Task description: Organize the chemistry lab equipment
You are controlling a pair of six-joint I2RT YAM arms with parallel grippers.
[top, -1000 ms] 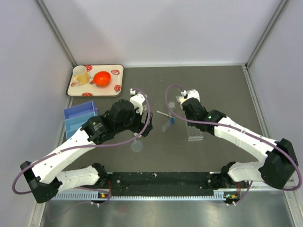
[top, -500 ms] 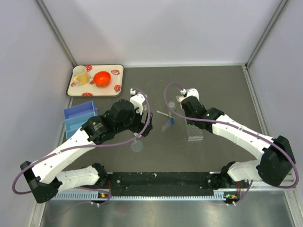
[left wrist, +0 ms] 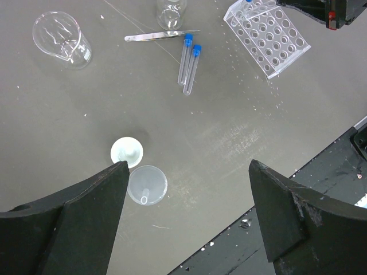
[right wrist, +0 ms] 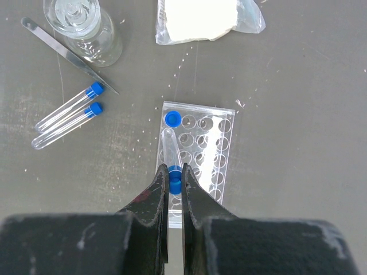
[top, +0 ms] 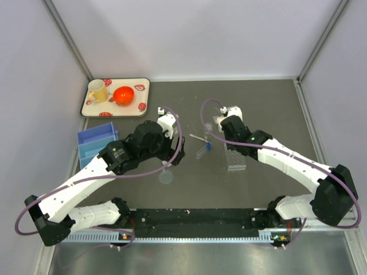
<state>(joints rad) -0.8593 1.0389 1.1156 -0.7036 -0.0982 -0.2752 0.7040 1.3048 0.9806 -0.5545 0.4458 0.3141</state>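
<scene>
I should lower my right gripper over the rack (top: 230, 151) next, right beside the standing tube, and then I should let go of the blue cap.
My right gripper (right wrist: 175, 177) is shut on the blue cap of a clear tube (right wrist: 169, 146), which hangs slanted over the gridded clear rack (right wrist: 212, 154). One blue-capped tube (right wrist: 172, 119) stands in the rack's far corner hole. Two more blue-capped tubes (right wrist: 67, 117) lie side by side to the left on the table, next to a pair of metal tweezers (right wrist: 63, 51). My left gripper (left wrist: 188, 166) is open and high above the table with nothing between its fingers. Below it lie a clear funnel (left wrist: 147, 184) and a small white round cup (left wrist: 127, 152).
A clear beaker (left wrist: 62, 39) and a small glass bottle (right wrist: 83, 28) stand near the tweezers. A plastic bag (right wrist: 206, 17) lies beyond the rack. At the far left corner is a tray (top: 140, 86) with a yellow mug (top: 98, 91) and an orange-red bowl (top: 123, 94). A blue box (top: 94, 143) sits at the left.
My right gripper has shifted slightly over the rack with the tube still in it. The left arm has not moved.
</scene>
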